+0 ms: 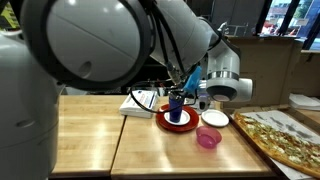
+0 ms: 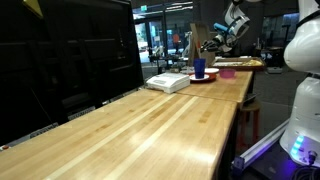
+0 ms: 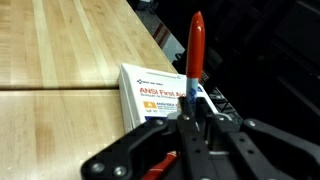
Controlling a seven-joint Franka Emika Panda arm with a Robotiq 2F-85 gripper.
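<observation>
Next, my gripper moves down toward the blue cup's opening just below and releases the marker there, since the marker already points down.
In the wrist view my gripper (image 3: pixel 190 118) is shut on a marker (image 3: pixel 196 45) with a red cap, which sticks out beyond the fingers. Below it lies a white first-aid box (image 3: pixel 150 95) on the wooden table. In both exterior views the gripper (image 1: pixel 190 86) (image 2: pixel 208 42) hangs just above a blue cup (image 1: pixel 178 108) (image 2: pixel 199 68) that stands on a red plate (image 1: pixel 166 122) (image 2: pixel 206 79). The marker's cap (image 1: pixel 189 78) points up, away from the cup's mouth. The white box (image 1: pixel 140 102) (image 2: pixel 168 82) lies beside the plate.
A small white plate (image 1: pixel 215 119) and a pink bowl (image 1: pixel 208 138) sit next to the red plate. A pizza (image 1: pixel 285 135) lies in an open pizza box close by. The long wooden table (image 2: pixel 150 130) stretches away from the plate. The table's edge drops off beside the box (image 3: pixel 165 40).
</observation>
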